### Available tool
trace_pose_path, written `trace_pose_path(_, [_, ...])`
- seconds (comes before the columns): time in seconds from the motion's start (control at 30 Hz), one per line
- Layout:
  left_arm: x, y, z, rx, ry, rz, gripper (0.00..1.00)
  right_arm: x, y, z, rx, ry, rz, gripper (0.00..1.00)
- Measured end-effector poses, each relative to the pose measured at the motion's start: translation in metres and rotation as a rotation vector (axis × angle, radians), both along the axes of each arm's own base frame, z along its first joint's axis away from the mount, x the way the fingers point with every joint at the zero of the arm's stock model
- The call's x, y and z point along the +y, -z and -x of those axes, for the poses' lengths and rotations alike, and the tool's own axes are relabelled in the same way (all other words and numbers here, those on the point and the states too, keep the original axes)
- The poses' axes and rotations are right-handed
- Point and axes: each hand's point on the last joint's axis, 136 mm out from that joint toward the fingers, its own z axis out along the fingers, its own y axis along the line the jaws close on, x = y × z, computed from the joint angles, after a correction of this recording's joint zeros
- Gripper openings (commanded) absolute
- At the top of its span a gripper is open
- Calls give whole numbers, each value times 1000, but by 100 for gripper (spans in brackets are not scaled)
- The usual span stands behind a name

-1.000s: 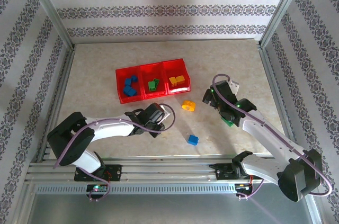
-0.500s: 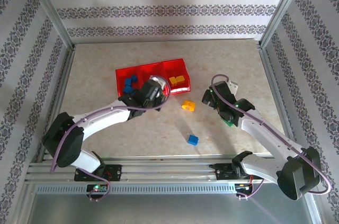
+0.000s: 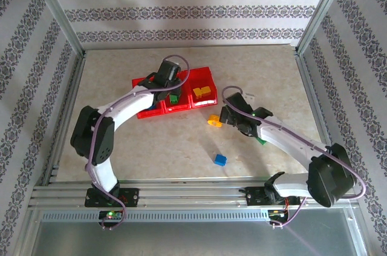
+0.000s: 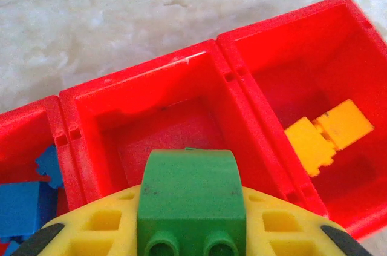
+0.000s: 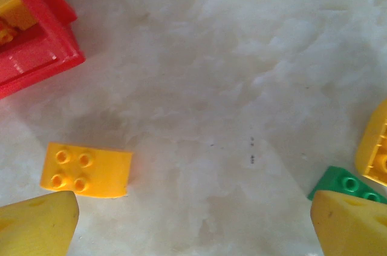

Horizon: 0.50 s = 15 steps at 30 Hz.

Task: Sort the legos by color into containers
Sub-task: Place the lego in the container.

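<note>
My left gripper needs to lower the green lego toward the middle compartment's bottom next and let go of it, because the middle compartment (image 4: 163, 129) is below and blue and yellow are in the compartments beside it.
My left gripper (image 3: 168, 80) hangs over the red containers (image 3: 204, 74), shut on a green lego (image 4: 191, 198) between its yellow fingers. In the left wrist view the middle compartment (image 4: 163, 129) lies right under that lego. Blue legos (image 4: 24, 198) lie in the left compartment and yellow legos (image 4: 329, 135) in the right one. My right gripper (image 5: 193, 207) stands open, low over the table, with bare table between its fingers. A yellow-orange lego (image 5: 86, 170) lies just beyond its left finger, and a green lego (image 5: 347, 184) lies by its right finger.
A blue lego (image 3: 220, 159) lies alone on the table near the front. Another yellow piece (image 5: 376, 147) shows at the right edge of the right wrist view. A corner of the red tray (image 5: 36, 50) sits at its upper left. Metal frame rails border the table.
My left arm has swung from the near table up over the containers, carrying the green lego. My right gripper has shifted left toward the yellow-orange lego and stays open.
</note>
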Motion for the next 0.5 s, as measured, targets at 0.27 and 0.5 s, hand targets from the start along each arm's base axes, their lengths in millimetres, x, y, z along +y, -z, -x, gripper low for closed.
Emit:
trace_pose_path(0.27, [-2,24,-25,67,-17,-35,23,36,15,-6,50,-83,24,98])
trace_pose_path(0.5, [4,40,-25,119,-29,-62,33,53,32,-11,106,-127,33,98])
